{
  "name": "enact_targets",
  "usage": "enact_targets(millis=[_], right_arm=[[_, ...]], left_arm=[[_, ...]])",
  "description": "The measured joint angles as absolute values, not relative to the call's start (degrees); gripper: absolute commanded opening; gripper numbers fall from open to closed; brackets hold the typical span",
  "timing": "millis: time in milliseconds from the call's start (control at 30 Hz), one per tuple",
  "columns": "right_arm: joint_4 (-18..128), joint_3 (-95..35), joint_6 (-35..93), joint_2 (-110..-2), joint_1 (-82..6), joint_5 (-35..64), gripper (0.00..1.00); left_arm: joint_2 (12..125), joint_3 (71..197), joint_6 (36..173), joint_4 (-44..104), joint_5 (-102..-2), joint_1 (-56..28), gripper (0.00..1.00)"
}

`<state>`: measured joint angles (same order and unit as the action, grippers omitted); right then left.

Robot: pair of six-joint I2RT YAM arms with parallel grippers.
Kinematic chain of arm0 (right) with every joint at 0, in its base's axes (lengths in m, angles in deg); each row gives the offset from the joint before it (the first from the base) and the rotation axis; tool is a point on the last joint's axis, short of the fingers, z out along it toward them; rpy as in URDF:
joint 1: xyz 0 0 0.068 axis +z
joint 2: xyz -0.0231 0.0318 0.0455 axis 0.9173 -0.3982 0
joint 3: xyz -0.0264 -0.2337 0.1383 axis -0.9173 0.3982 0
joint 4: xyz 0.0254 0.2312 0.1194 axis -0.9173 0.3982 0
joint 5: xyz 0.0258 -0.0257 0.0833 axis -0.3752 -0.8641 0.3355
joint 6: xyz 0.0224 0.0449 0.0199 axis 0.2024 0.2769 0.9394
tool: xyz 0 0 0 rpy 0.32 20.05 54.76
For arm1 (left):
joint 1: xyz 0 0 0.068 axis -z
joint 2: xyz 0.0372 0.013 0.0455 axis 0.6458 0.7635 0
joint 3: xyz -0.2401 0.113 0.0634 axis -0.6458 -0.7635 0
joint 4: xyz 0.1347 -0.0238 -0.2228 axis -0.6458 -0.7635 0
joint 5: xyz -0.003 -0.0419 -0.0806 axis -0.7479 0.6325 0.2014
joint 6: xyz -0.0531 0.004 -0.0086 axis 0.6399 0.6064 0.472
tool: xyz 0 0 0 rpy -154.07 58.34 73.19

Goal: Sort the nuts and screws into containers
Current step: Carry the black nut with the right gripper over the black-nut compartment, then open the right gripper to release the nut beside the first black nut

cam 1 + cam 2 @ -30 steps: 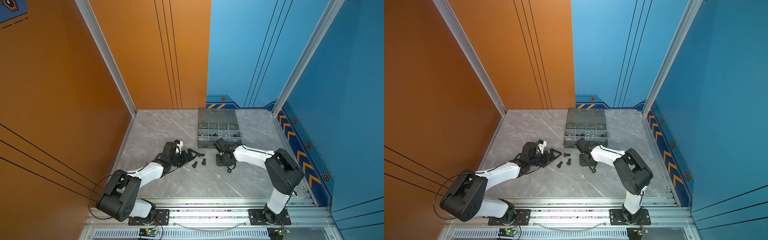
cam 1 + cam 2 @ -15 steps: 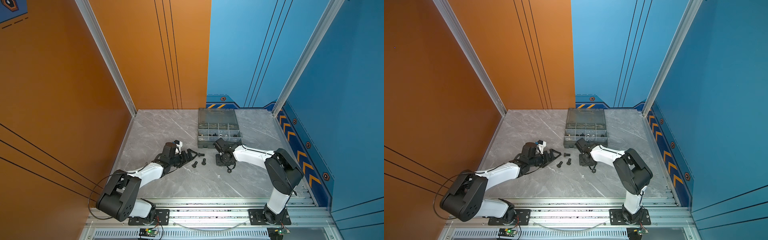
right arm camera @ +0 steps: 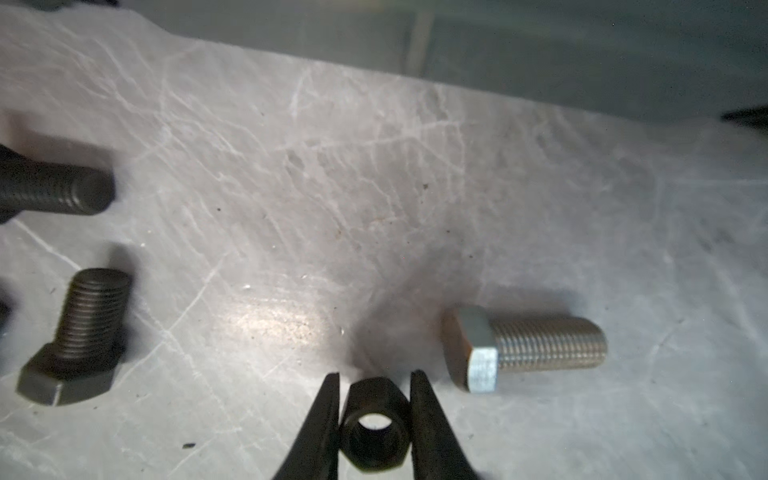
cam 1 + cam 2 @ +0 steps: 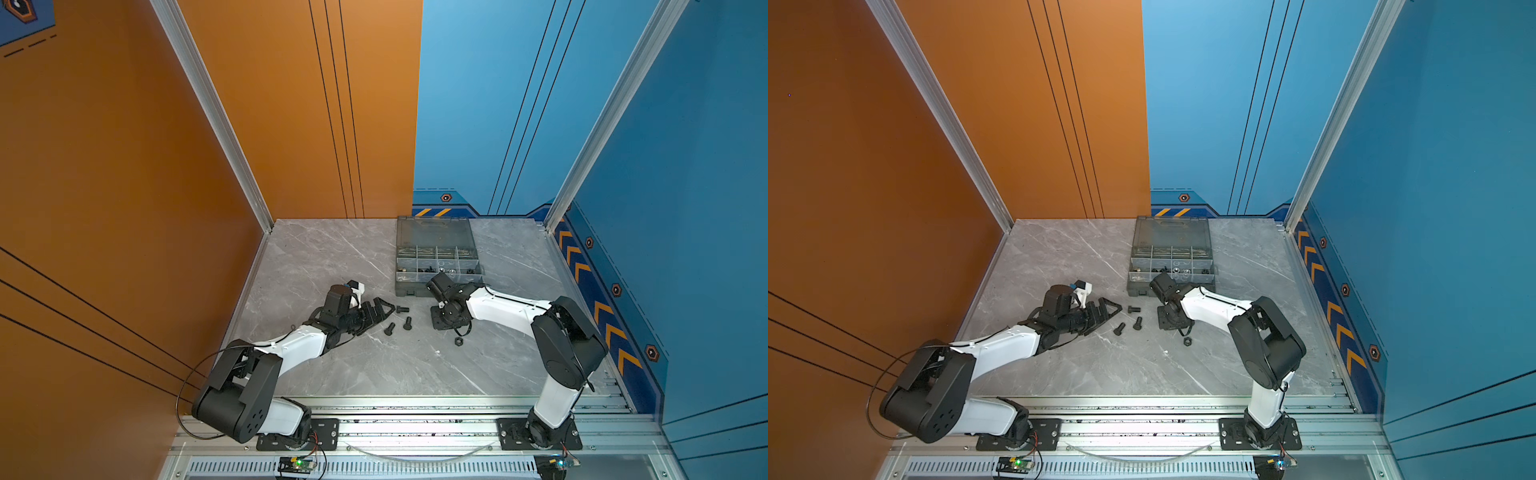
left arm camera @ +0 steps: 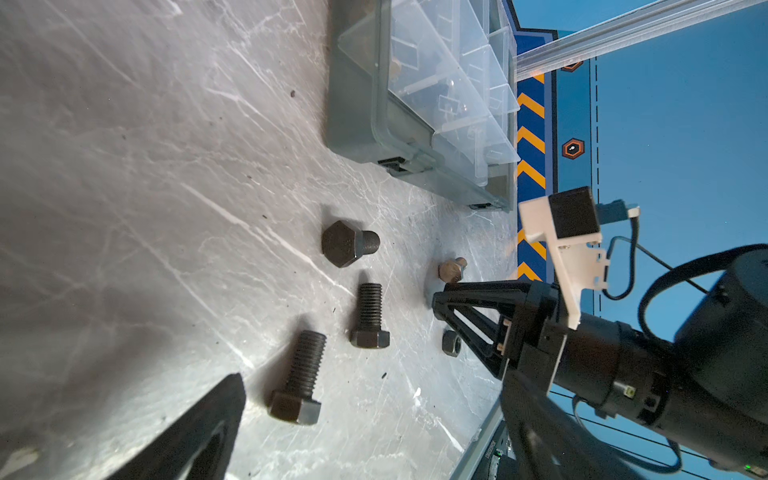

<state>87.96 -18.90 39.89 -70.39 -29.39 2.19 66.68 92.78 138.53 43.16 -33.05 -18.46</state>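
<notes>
Small dark parts lie in the case's middle-row end section, so next my right gripper should lift, go outward over it toward the blue wall and release the nut.
My right gripper is shut on a black hex nut just above the table, beside a silver screw. In both top views this gripper points down in front of the grey organizer case, whose containers hold small parts. Three black screws lie between the arms. My left gripper is open with nothing in it, its fingertips flanking the nearest screw. Another black nut lies loose.
The case's lid lies open flat behind the compartments, near the back wall. Orange wall left, blue wall right. A metal rail runs along the table's front edge.
The right gripper's jaws have narrowed onto the black nut. The right arm has lifted slightly, the left arm has not visibly shifted, and the screws lie where they were.
</notes>
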Motion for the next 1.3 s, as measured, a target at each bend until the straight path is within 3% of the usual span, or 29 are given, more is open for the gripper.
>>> enact_targets(millis=[567,867,1100,1167,1233,1300], right_arm=[[93.9,-37.4,31.2,-70.4,-45.6,4.8,0.05],[96.0,-51.4,28.6,-84.7,-52.8,5.7,0.06],[97.5,-54.7,27.3,-93.6,-53.9,6.1,0.07],[97.1,-55.1,27.1,-94.0,-54.2,6.3,0.12],[97.5,-55.3,27.0,-94.0,-54.2,6.7,0.26],[97.5,-55.3,26.9,-94.0,-54.3,7.2,0.33]], left_arm=[[66.7,92.8,138.6,43.2,-33.0,-18.5,0.98],[66.7,92.8,138.7,43.2,-33.0,-18.6,0.97],[64.9,92.7,138.7,43.0,-33.1,-18.9,0.98],[64.2,92.7,138.7,42.8,-33.1,-19.1,0.98],[63.8,92.7,138.7,42.7,-33.1,-19.2,0.98],[63.8,92.7,138.7,42.7,-33.1,-19.2,0.98]])
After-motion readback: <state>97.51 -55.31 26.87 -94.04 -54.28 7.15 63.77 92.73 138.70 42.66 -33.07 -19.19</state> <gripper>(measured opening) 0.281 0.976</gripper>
